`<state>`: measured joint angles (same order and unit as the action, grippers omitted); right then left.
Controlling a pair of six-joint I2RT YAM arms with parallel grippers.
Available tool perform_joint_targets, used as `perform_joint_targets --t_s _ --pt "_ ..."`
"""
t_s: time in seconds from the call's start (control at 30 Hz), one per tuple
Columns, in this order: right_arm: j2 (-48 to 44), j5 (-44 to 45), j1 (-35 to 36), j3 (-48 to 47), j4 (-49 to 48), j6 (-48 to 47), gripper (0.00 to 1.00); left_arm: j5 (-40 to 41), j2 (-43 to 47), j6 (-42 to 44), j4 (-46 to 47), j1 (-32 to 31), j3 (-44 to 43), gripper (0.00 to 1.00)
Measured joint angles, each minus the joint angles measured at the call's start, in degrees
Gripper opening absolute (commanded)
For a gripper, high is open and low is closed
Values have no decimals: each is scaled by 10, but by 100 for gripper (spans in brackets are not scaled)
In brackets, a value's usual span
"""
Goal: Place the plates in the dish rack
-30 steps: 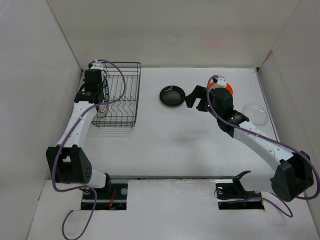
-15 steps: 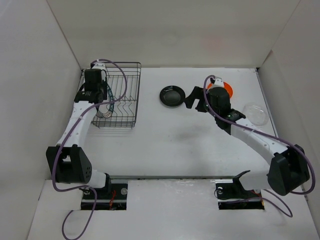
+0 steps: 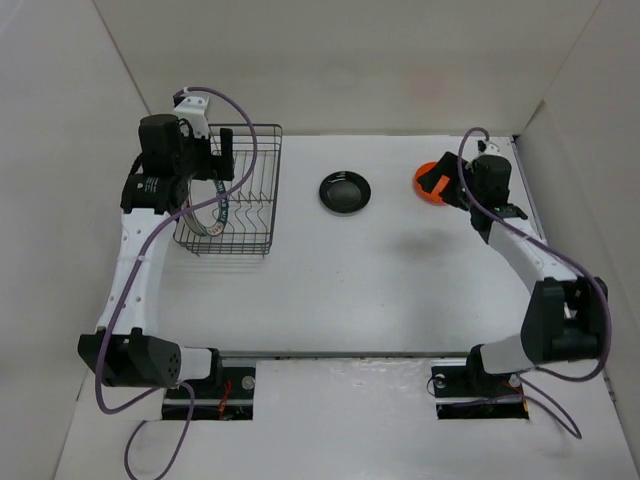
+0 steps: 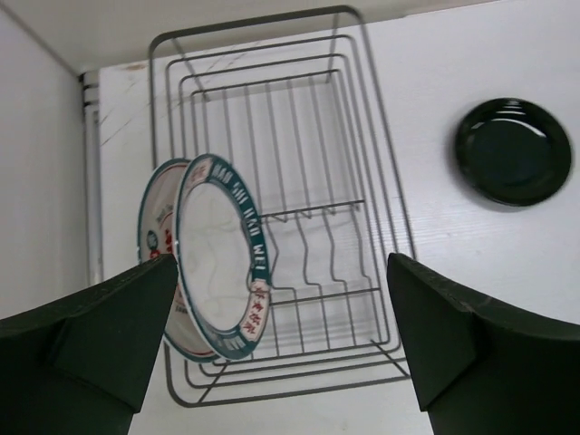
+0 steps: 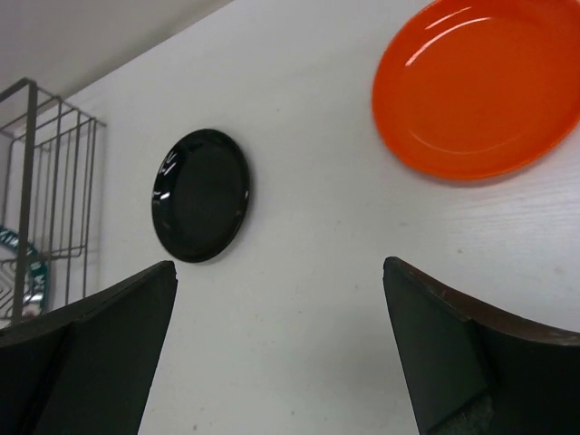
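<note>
My right gripper goes down to the black plate's clear rim opposite the rack next, as the black plate [image 3: 345,192] lies below the gripper and to its left in the top view.
The wire dish rack [image 3: 250,190] [image 4: 344,181] stands at the back left. Two plates stand upright in its left part, the green-rimmed one [image 4: 222,258] [image 3: 222,212] in front of the red-patterned one [image 4: 152,237]. My left gripper [image 3: 222,158] [image 4: 281,272] hangs open above the rack and touches neither plate. The small black plate [image 3: 345,192] [image 4: 514,151] [image 5: 199,195] lies flat on the table to the right of the rack. The orange plate [image 3: 425,182] [image 5: 480,86] lies flat at the back right. My right gripper [image 3: 440,183] [image 5: 279,272] hovers open at the orange plate's edge, holding nothing.
White walls close in the table at the left, back and right. The rack's left side runs close along the left wall [image 4: 36,181]. The rack's right-hand slots [image 4: 335,254] hold nothing.
My left gripper opened and rose off the green-rimmed plate, which now stands in the rack. My right arm swung right, from near the black plate to the orange plate.
</note>
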<state>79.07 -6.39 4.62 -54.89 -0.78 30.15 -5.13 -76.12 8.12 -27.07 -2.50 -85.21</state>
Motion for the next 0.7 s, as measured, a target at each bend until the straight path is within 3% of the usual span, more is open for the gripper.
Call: perform_joint_targets --t_s 0.23,0.47,0.7 --pt "235 -194 8 -165 4 -17 99 -139 18 13 -15 0 -5 100" --pt "411 -242 50 -304 58 -3 91 -195 18 26 -38 0 -5 100" --pt "489 -235 56 -410 115 14 81 -193 23 35 -41 0 -5 100"
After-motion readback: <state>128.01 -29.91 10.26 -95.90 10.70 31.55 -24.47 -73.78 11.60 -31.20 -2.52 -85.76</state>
